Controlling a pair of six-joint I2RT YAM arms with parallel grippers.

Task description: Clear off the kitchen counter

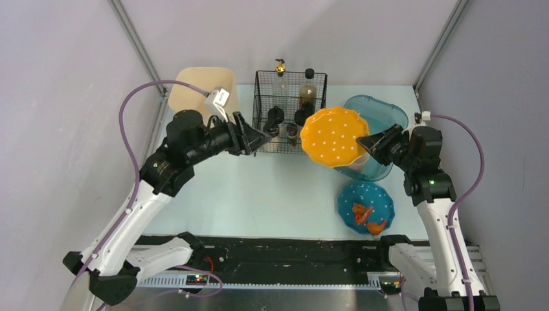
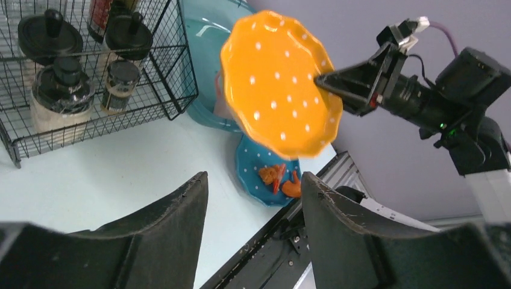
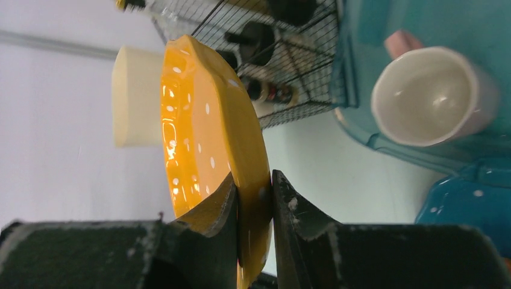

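Next, my right gripper will move outward and down into the far end of the teal tub (image 1: 385, 111) to release the orange plate (image 1: 334, 137), because the white mug occupies the near end of the tub.
My right gripper (image 1: 364, 143) is shut on the rim of an orange white-dotted plate (image 1: 334, 137) and holds it in the air, tilted, over the left edge of the teal tub (image 1: 385, 111). The plate also shows in the right wrist view (image 3: 208, 126) and the left wrist view (image 2: 278, 84). A blue dotted plate (image 1: 366, 206) with orange food scraps lies on the pale mint kitchen counter (image 1: 259, 194) near the front right. My left gripper (image 1: 262, 138) is open and empty, above the counter by the wire basket (image 1: 289, 111).
The black wire basket holds several bottles and jars at the back middle. A white mug (image 3: 425, 93) sits inside the teal tub. A beige bin stands at the back left. The black front rail (image 1: 285, 249) runs along the near edge.
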